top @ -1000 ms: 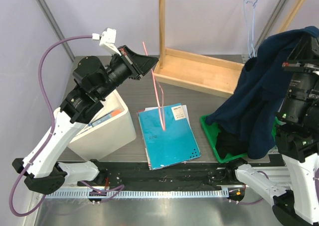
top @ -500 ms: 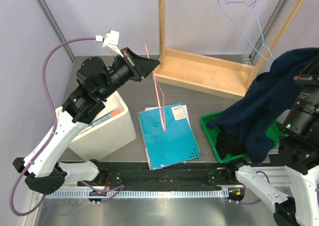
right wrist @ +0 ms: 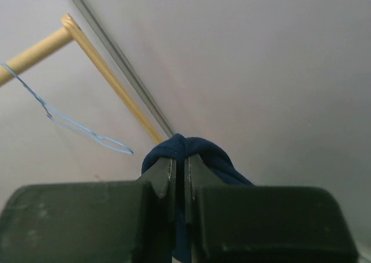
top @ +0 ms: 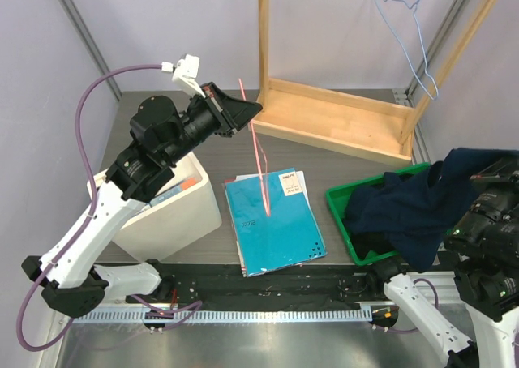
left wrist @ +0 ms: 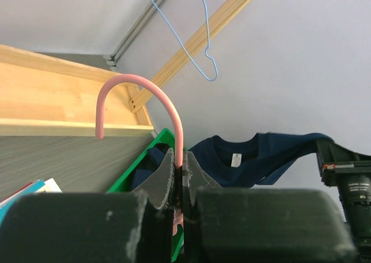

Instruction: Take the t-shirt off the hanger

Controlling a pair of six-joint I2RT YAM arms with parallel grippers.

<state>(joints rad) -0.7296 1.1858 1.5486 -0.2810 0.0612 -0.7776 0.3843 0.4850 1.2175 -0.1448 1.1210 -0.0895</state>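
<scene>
The t-shirt already trails into the green bin, so the robot's right gripper needs to tip the fold of the t-shirt down and to the left in the top view, into the green bin, and then let go of it.
The navy t-shirt (top: 413,214) hangs bunched from my right gripper (top: 491,172), trailing down into the green bin (top: 339,199). In the right wrist view the right gripper (right wrist: 179,161) is shut on a fold of the t-shirt (right wrist: 200,148). The thin blue wire hanger (top: 408,29) hangs bare from the wooden rail at the top right, apart from the shirt. My left gripper (top: 247,109) is raised over the table's back left and shut on a pink hanger (top: 259,153). In the left wrist view the left gripper (left wrist: 179,159) pinches the pink hanger (left wrist: 169,101) below its hook.
A wooden rack with a tray base (top: 324,117) stands at the back. A teal notebook (top: 272,218) lies at the table's middle, and a white box (top: 174,214) sits at the left under the left arm. More dark cloth lies in the green bin.
My right gripper has dropped and come forward with the t-shirt, lowering it toward the green bin. The bare hanger swung on the rail. The left arm barely shifted.
</scene>
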